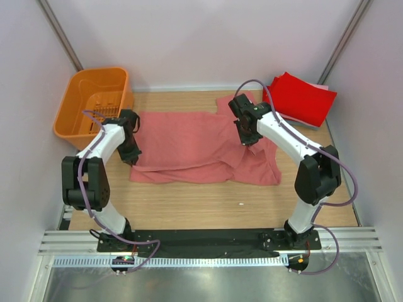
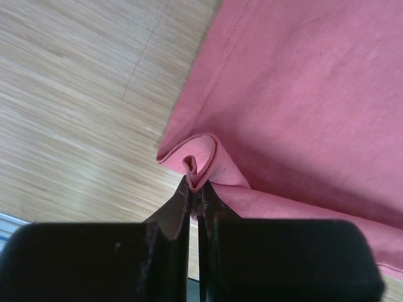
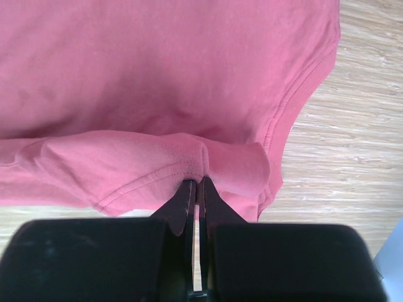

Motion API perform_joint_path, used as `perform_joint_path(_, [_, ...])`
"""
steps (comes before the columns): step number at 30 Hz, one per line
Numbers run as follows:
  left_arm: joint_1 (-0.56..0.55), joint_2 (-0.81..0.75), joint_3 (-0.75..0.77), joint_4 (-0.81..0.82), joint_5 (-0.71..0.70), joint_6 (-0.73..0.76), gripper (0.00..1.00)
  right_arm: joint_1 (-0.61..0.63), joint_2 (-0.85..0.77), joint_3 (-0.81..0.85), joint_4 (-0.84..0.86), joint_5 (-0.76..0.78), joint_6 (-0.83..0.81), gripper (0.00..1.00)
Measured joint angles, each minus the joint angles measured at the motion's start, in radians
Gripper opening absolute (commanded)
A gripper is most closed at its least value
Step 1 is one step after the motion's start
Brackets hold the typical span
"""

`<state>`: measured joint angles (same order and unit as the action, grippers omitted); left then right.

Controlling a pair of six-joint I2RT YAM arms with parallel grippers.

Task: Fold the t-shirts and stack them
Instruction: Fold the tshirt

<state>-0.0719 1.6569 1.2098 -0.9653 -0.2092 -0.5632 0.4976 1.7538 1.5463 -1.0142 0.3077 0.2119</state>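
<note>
My right gripper carries the shirt's held fold outward over the shirt's body next, toward the far sleeve, and then opens.
A large salmon-pink t-shirt lies spread across the middle of the wooden table, its near edge folded over. My left gripper is shut on a pinch of the shirt's left hem corner. My right gripper is shut on a fold of the shirt near its right sleeve and collar. A bright red shirt lies folded at the back right, on top of a pale one. No grey shirt is in view.
An orange slotted basket stands at the back left, close behind my left arm. White walls close in the table on three sides. Bare wood shows between the shirt and the arm bases.
</note>
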Motion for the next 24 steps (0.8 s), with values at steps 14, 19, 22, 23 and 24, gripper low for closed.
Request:
perform_joint_path(14, [-0.003, 0.027, 0.039, -0.032, -0.045, 0.022, 0.02, -0.019, 0.063, 0.155, 0.041, 0.029, -0.027, 0.01])
perform_joint_path(19, [-0.004, 0.044, 0.058, -0.045, -0.053, 0.023, 0.04, -0.026, 0.131, 0.167, 0.051, 0.042, -0.031, 0.01])
perform_joint_path(22, [-0.006, 0.061, 0.084, -0.057, -0.056, 0.024, 0.04, -0.029, 0.175, 0.167, 0.051, 0.05, -0.032, 0.01])
perform_joint_path(23, [-0.006, 0.067, 0.094, -0.058, -0.06, 0.025, 0.06, -0.029, 0.186, 0.167, 0.052, 0.057, -0.034, 0.01])
perform_joint_path(24, [-0.007, 0.072, 0.103, -0.058, -0.064, 0.026, 0.08, -0.029, 0.195, 0.167, 0.052, 0.066, -0.034, 0.01])
